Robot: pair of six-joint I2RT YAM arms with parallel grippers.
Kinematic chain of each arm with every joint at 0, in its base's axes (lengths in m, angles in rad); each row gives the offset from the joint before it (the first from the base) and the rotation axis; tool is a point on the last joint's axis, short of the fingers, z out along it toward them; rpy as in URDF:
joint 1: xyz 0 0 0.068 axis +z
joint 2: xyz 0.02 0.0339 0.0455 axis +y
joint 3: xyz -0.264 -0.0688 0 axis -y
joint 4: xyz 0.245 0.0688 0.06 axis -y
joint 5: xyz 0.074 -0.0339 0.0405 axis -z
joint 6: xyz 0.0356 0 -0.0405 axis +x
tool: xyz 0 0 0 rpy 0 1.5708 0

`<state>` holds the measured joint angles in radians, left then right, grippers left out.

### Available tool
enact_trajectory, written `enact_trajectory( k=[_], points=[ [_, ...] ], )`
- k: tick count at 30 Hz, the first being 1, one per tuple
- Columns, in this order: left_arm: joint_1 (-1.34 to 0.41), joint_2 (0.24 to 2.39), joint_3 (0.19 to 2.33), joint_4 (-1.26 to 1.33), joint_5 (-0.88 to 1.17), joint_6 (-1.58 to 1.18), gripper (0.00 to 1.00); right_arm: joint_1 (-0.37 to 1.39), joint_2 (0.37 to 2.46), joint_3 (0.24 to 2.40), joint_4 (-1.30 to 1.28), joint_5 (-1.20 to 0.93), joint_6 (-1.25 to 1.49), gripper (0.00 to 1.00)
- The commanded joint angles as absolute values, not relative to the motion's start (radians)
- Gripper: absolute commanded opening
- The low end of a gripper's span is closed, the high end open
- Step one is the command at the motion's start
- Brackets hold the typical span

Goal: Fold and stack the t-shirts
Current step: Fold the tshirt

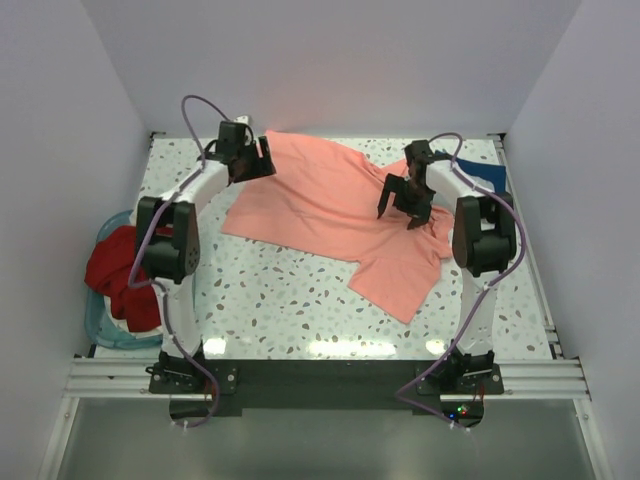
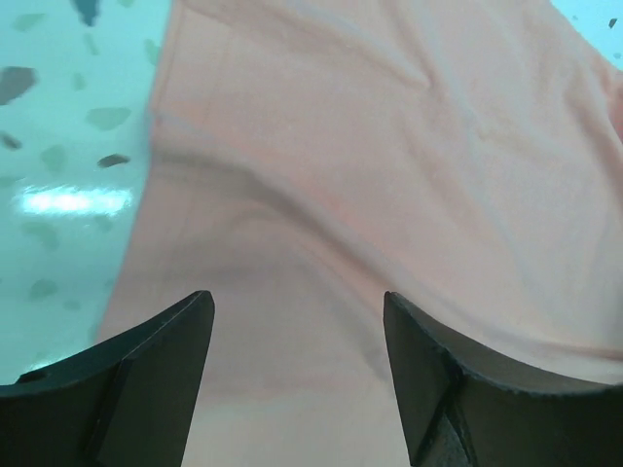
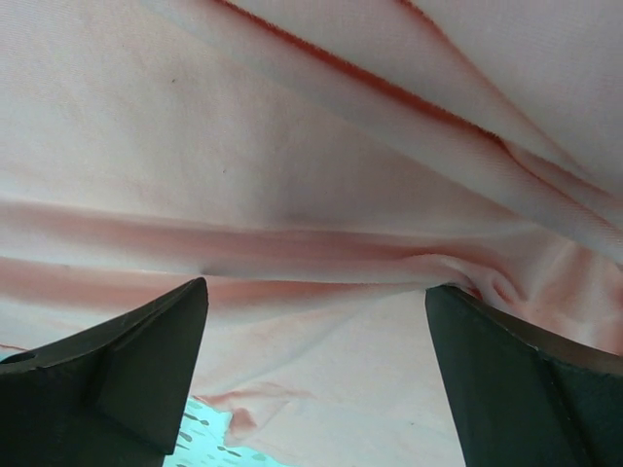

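The pink t-shirt's near corner lies back toward the basket with its tip uncovered, so my left gripper will next move back that way and close on the corner's tip.
A salmon-pink t-shirt (image 1: 330, 205) lies spread and rumpled across the middle of the speckled table. My left gripper (image 1: 266, 158) is open at the shirt's far left corner, its fingers (image 2: 146, 379) just above the pink cloth (image 2: 389, 165). My right gripper (image 1: 400, 212) is open over the shirt's right side, with pink folds (image 3: 321, 195) between its spread fingers (image 3: 526, 379). A navy blue t-shirt (image 1: 490, 178) lies at the far right, mostly hidden behind the right arm. A dark red t-shirt (image 1: 122, 272) hangs over the teal basket on the left.
The teal plastic basket (image 1: 105, 330) sits on the table at its left edge with dark red and cream cloth in it. White walls enclose the table on the left, back and right. Bare speckled tabletop (image 1: 290, 310) lies in front of the shirt.
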<state>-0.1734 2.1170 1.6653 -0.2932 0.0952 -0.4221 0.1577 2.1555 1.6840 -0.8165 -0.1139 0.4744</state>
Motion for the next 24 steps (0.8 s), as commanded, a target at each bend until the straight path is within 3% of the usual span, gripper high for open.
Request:
enact_trajectory(
  k=[1,7,12,24],
  points=[
    [-0.173,1.89,1.544,-0.293,-0.067,-0.377,0.74,0.15,2.105,1.727,-0.819,-0.086,0.443,0.96],
    [-0.144,1.776,1.349,-0.382,-0.176,-0.364,0.58,0.15,2.043,1.735,-0.825,-0.121,0.446,0.96],
    [-0.12,1.749,1.255,-0.39,-0.152,-0.361,0.5,0.149,1.955,1.691,-0.796,-0.159,0.474,0.96],
    [-0.071,1.814,1.17,-0.359,-0.184,-0.383,0.44,0.149,1.784,1.522,-0.778,-0.179,0.5,0.95]
  ],
)
